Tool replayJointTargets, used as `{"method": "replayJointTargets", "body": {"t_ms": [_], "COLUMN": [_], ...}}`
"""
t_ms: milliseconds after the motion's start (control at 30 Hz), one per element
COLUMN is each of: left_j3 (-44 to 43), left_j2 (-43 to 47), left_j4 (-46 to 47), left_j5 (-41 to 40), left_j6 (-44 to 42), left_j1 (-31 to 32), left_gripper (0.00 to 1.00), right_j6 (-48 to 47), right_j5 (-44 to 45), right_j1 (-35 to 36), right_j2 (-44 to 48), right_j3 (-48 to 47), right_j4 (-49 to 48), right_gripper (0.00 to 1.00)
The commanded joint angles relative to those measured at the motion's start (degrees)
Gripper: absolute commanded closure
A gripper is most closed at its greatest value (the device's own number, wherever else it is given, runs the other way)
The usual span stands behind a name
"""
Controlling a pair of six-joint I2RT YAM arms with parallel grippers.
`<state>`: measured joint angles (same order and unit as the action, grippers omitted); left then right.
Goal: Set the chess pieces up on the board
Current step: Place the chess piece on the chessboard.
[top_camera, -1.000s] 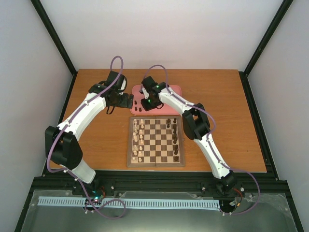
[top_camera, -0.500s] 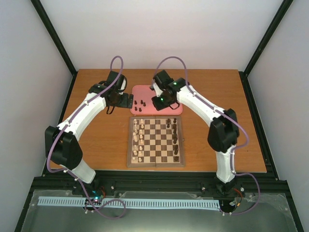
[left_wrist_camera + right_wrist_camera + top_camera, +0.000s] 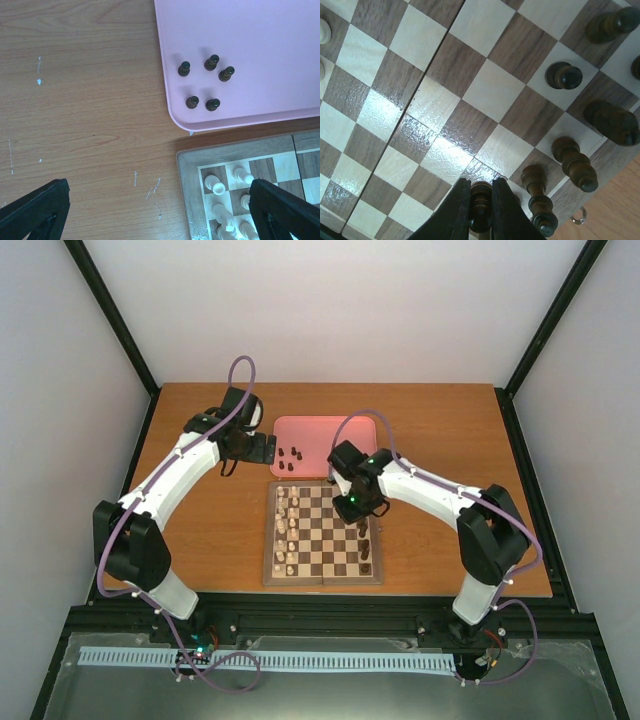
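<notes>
My right gripper eases outward and down next to release at the dark square by the short dark piece, since that square stands empty.
The wooden board (image 3: 323, 572) lies mid-table, cream pieces along its left columns and dark pieces (image 3: 364, 532) along its right. My right gripper (image 3: 357, 508) hangs over the board's right side, shut on a dark chess piece (image 3: 480, 205) held just above a square. Other dark pieces (image 3: 563, 75) stand beside it. My left gripper (image 3: 268, 449) is open and empty over bare wood left of the pink tray (image 3: 312, 430); its fingertips (image 3: 35, 207) frame the board's corner (image 3: 192, 165). Several dark pieces (image 3: 212, 104) stand on the tray (image 3: 260, 50).
Cream pieces (image 3: 216, 184) fill the board's far-left corner in the left wrist view. Black frame posts border the wooden table (image 3: 440, 430), with grey walls behind. A small metal ring (image 3: 579, 216) lies just off the board's edge.
My right arm swung from the pink tray toward me to the board's right side, carrying a dark piece. The left arm has not moved.
</notes>
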<state>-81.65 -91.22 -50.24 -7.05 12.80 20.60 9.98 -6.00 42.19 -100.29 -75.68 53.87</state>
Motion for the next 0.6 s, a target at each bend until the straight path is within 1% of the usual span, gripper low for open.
{"method": "replayJointTargets", "body": {"t_ms": [0, 133, 267, 567], "left_j3": [-0.1, -0.3, -0.4, -0.2], "left_j2": [1.7, 2.0, 2.0, 2.1], "left_j4": [0.5, 0.5, 0.5, 0.6], "left_j5": [0.1, 0.0, -0.1, -0.6], "left_j6": [0.3, 0.3, 0.2, 0.1], "left_j1": [0.4, 0.4, 0.4, 0.4], "left_gripper": [0.0, 0.0, 0.0, 0.0], "right_j6": [2.1, 2.9, 3.8, 3.7], "right_j5": [3.3, 6.2, 6.8, 6.5], "right_j1": [0.4, 0.3, 0.3, 0.3], "right_j2": [2.9, 2.5, 0.9, -2.1], "right_j3": [2.8, 4.1, 3.9, 2.2], "right_j4": [-6.6, -9.3, -10.8, -9.9], "right_gripper": [0.97, 0.97, 0.97, 0.97]}}
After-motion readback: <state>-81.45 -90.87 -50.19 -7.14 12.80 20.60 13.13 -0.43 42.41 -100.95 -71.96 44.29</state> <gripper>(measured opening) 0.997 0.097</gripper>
